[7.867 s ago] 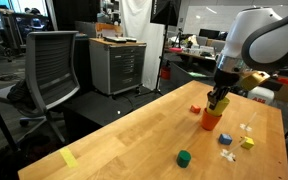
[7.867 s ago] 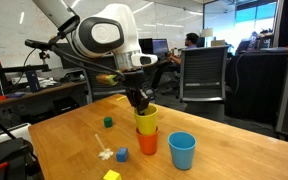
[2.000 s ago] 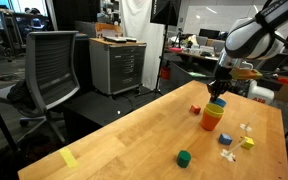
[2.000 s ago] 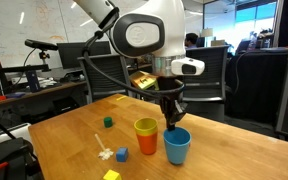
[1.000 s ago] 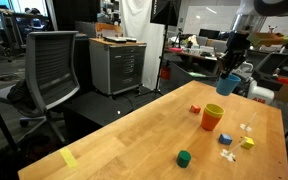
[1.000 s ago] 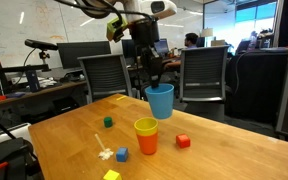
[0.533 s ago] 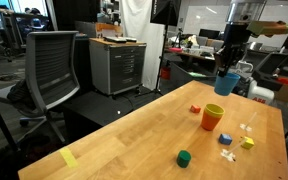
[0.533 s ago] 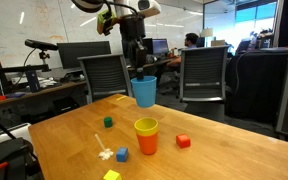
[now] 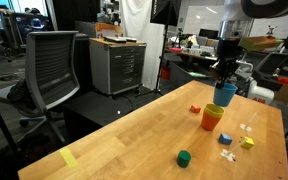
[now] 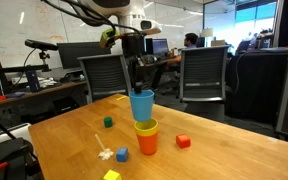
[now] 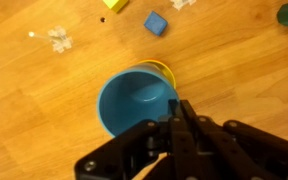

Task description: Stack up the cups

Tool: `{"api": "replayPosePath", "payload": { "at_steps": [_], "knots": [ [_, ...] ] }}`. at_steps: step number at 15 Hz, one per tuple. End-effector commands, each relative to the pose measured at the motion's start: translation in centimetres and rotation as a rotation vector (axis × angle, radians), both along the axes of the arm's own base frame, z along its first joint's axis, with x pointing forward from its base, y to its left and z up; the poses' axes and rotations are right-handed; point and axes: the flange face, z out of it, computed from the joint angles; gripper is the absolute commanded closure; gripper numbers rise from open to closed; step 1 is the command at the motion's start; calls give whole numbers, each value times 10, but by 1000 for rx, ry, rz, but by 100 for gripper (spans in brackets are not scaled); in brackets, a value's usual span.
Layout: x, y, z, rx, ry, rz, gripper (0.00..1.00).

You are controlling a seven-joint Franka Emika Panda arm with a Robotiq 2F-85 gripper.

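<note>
My gripper next lowers the blue cup into the yellow cup's opening (image 10: 146, 125) (image 11: 164, 69) and releases the blue cup's rim, since that nested yellow cup stands below my gripper.
My gripper (image 10: 138, 86) is shut on the rim of the blue cup (image 10: 142, 106) and holds it in the air directly over the yellow cup (image 10: 146, 128), which sits nested in the red-orange cup (image 10: 147, 144) on the wooden table (image 10: 204, 150). In an exterior view the blue cup (image 9: 225, 93) hangs just above the yellow and red-orange stack (image 9: 213, 116). In the wrist view the blue cup (image 11: 136, 100) fills the middle, with the yellow rim (image 11: 165, 70) peeking out behind it and my gripper (image 11: 181, 112) clamped on its edge.
A small red block (image 10: 183, 141), a blue block (image 10: 122, 154), a yellow block (image 10: 111, 175) and a green piece (image 10: 108, 122) lie around the stack. A white jack-like piece (image 10: 104, 153) lies near the blue block. Office chairs (image 10: 208, 75) stand beyond the table edge.
My gripper has come up with the blue cup from the table to just above the yellow cup.
</note>
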Motion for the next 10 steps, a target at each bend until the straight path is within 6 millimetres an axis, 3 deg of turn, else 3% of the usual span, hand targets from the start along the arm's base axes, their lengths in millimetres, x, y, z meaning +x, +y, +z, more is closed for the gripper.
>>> {"api": "replayPosePath", "payload": {
  "at_steps": [1,10],
  "knots": [
    [7,0,-8,-15,9,25,99],
    [13,0,-20,-19,-37,55,99]
  ]
}}
